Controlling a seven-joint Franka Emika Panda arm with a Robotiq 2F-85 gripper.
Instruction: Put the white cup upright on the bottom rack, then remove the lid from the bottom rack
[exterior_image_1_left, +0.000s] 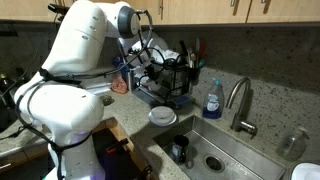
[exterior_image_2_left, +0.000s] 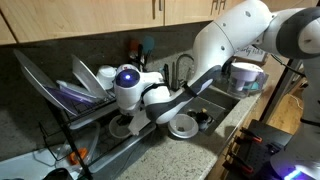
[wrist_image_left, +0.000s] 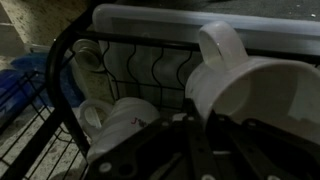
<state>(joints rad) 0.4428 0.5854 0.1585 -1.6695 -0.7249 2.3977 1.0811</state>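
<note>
The cup is still tilted, so my gripper will next turn and swing toward the sink side, tip the white cup (wrist_image_left: 255, 95) onto the bottom rack's wires, then release it.
In the wrist view the white cup (wrist_image_left: 255, 95) fills the right side, tilted, with its handle pointing up. My gripper (wrist_image_left: 195, 120) is dark and close under it, and its fingers look shut on the cup's rim. In an exterior view my gripper (exterior_image_2_left: 133, 118) reaches into the bottom rack (exterior_image_2_left: 95, 125) of the black wire dish rack (exterior_image_1_left: 170, 95). A second white cup-like piece with a small logo (wrist_image_left: 115, 120) lies in the bottom rack to the left. A pale flat plastic piece (wrist_image_left: 200, 20) spans the back. I cannot tell which piece is the lid.
A wide white bowl (exterior_image_1_left: 162, 116) (exterior_image_2_left: 182, 126) sits on the counter by the sink. A dark cup (exterior_image_1_left: 180, 148) stands in the sink. A blue soap bottle (exterior_image_1_left: 212, 100) and faucet (exterior_image_1_left: 240, 105) are beyond. Plates (exterior_image_2_left: 60, 85) lean in the top tier.
</note>
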